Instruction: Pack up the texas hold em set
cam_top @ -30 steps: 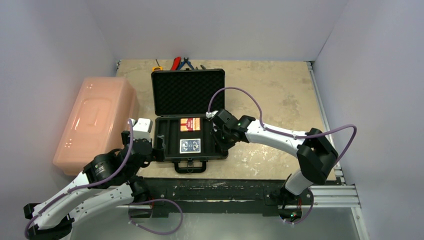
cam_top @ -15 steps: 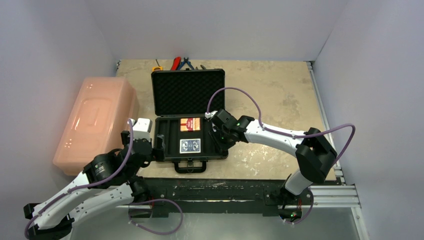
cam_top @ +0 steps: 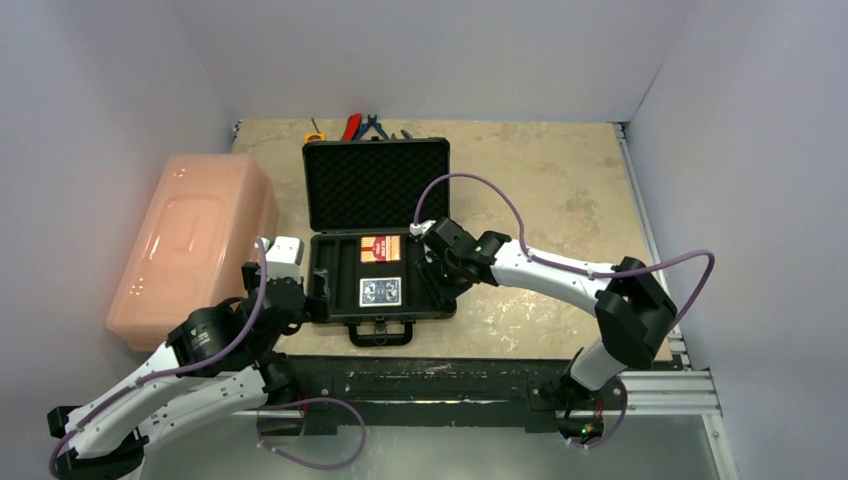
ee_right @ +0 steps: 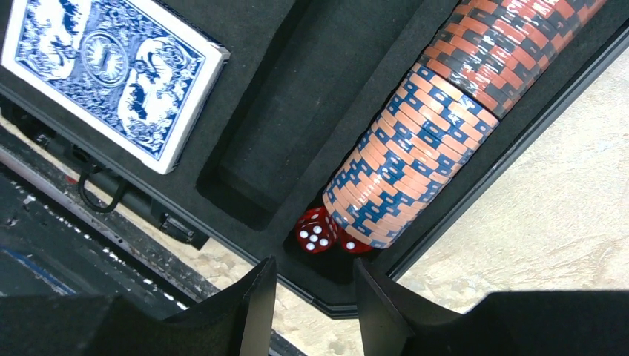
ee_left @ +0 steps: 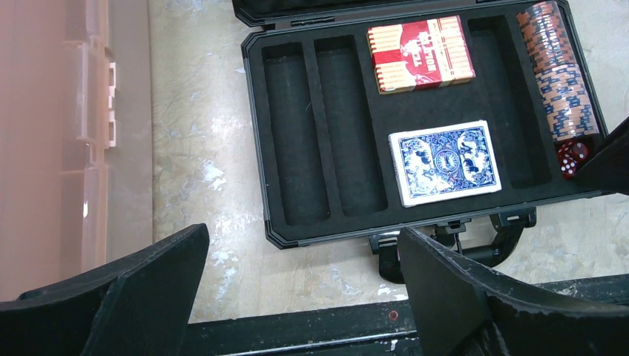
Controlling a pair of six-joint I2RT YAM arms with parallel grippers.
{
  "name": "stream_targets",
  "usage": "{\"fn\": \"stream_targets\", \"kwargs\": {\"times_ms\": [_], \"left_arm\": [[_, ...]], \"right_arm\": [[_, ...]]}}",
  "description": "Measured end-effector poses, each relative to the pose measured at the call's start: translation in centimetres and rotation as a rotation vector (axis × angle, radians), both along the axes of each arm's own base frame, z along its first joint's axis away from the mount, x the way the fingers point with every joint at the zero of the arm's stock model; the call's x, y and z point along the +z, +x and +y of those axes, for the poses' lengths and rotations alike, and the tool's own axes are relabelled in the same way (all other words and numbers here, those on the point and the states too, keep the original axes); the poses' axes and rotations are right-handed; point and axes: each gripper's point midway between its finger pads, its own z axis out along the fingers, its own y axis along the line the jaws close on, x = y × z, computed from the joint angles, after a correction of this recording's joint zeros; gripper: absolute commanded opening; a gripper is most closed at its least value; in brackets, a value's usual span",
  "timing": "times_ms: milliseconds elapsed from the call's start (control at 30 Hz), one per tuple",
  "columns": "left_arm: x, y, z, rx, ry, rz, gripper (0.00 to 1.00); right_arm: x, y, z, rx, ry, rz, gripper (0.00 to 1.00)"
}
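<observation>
The empty slot beside the case's side rim (cam_top: 311, 253) (ee_left: 254, 126) by the pink bin leaves room for one finger. My left gripper will move outward and down, with its fingers on either side of the case's side rim.
The black case (cam_top: 445, 311) lies open at the table's near edge, its foam lid (cam_top: 375, 185) upright. In the base lie the red deck (cam_top: 380, 248), the blue deck (cam_top: 380, 291) and, in the rightmost slot, a row of reddish chips (ee_right: 445, 126). Two red dice (ee_right: 315, 230) sit at that slot's near end. My right gripper (ee_right: 315, 297) hovers just above the dice and the case's near right corner, jaws slightly apart and empty. My left gripper (ee_left: 304, 297) is wide open and empty, off the case's near left corner (ee_left: 271, 237). The two left slots (ee_left: 326, 133) are empty.
A large pink translucent bin (cam_top: 190, 240) stands left of the case, close to my left arm. Pliers (cam_top: 365, 125) and a yellow tape measure (cam_top: 314, 135) lie behind the lid at the back edge. The case handle (cam_top: 380, 333) points at the table's near edge.
The right arm has shifted very slightly over the case's right side. Nothing else has moved.
</observation>
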Motion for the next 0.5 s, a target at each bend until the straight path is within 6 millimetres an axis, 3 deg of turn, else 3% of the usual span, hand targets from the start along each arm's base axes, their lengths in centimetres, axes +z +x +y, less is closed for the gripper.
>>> {"fn": "stream_targets", "kwargs": {"times_ms": [167, 333, 500], "left_arm": [[0.0, 0.0, 0.0, 0.0, 0.001, 0.0, 1.0], [0.0, 0.0, 0.0, 0.0, 0.0, 0.0, 1.0], [0.0, 0.0, 0.0, 0.001, 0.0, 0.002, 1.0]], "right_arm": [[1.6, 0.1, 0.4, 0.007, 0.035, -0.029, 0.47], [4.6, 0.3, 0.7, 0.006, 0.106, -0.086, 0.48], [6.7, 0.7, 0.4, -0.02, 0.145, -0.138, 0.64]]}}
